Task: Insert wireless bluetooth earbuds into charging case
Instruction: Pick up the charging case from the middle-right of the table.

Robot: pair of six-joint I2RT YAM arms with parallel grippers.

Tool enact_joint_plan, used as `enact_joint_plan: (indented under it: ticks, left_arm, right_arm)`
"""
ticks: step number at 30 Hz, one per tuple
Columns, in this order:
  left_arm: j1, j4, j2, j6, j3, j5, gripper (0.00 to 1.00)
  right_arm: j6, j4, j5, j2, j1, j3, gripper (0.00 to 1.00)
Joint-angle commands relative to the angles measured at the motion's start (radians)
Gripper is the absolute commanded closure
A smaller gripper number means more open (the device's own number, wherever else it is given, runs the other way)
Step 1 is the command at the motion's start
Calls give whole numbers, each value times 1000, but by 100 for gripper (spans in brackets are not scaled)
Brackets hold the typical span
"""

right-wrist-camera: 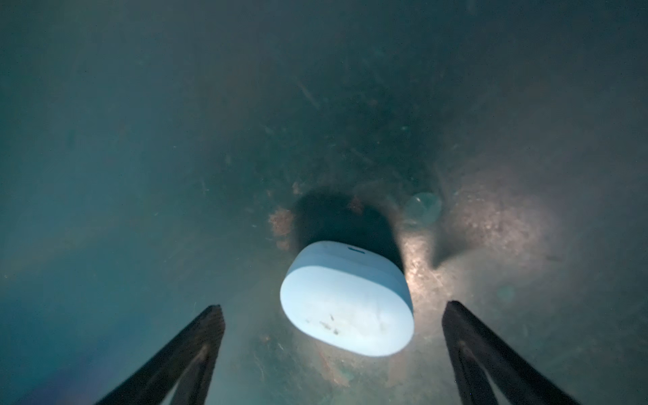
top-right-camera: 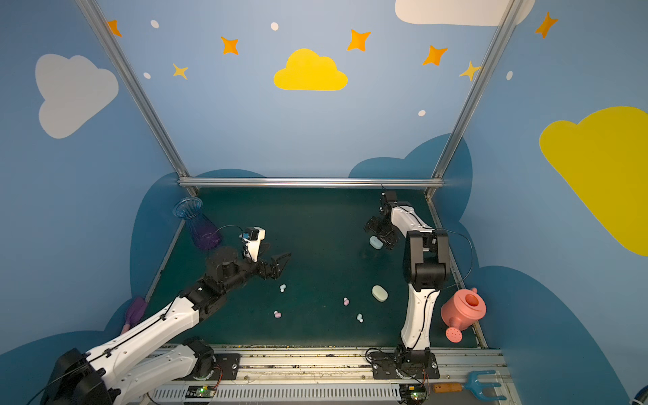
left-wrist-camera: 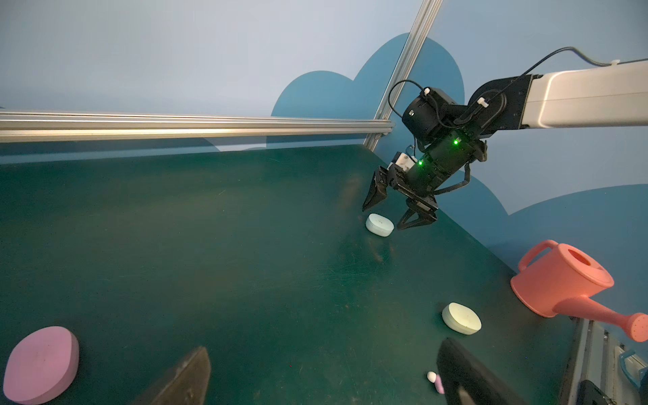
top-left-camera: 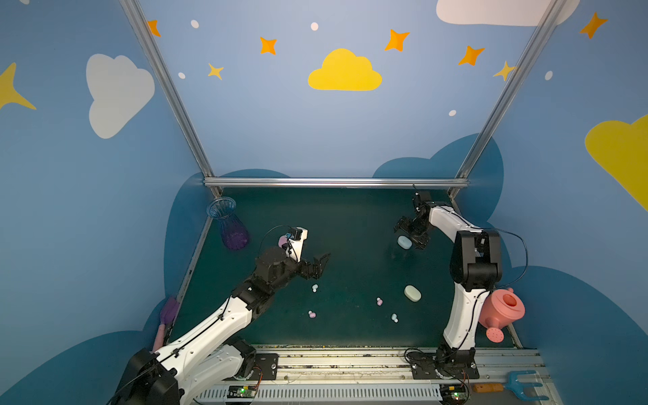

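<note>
The pale blue case (top-left-camera: 404, 242) (right-wrist-camera: 347, 301) is below the robot's right gripper, between its open fingers, so the right gripper should next lower straight around the rounded ends and close.
A pale blue oval charging case (top-left-camera: 404, 242) (right-wrist-camera: 347, 301) lies closed on the green table at the back right. My right gripper (top-left-camera: 410, 236) (left-wrist-camera: 382, 219) hangs open over it, one finger on each side, not touching. A cream case (top-left-camera: 412, 293) lies closer to the front. A pink case (left-wrist-camera: 40, 364) rests by my left wrist. Several tiny earbuds lie loose mid-table: a pale one (top-left-camera: 315, 288), a pink one (top-left-camera: 311, 314), another pink one (top-left-camera: 379, 301) and a pale blue one (top-left-camera: 394, 318). My left gripper (top-left-camera: 321, 264) (left-wrist-camera: 324, 371) hovers open and empty above the table, just behind the pale earbud.
A clear vase with a purple base (top-left-camera: 229, 228) stands at the back left. A pink watering can (top-left-camera: 503, 310) stands at the right edge behind my right arm. A purple tool (top-left-camera: 168, 314) sits off the left edge, and a blue rake (top-left-camera: 522, 385) on the front rail.
</note>
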Motion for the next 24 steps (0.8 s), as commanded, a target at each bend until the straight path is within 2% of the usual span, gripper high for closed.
enact_joint_plan:
  ticks: [1,3,8,16,24]
  left_arm:
    - [7,18,2,-5,23,12,0]
    - [9,23,2,-8,21,13,0]
    - [10,31,4,-14,19,15,0]
    - [13,39,2,-19,16,15,0]
    - [13,43,-4,-22,15,14,0]
  right_arm:
    - [28,-38,-8,24,1,11,6]
    - [35,-35,-2,27,0,4,8]
    - [44,-34,6,38,-1,8,22]
    - [42,-38,17,61,-2,17,28]
    - [44,-32,12,65,-2,5,40]
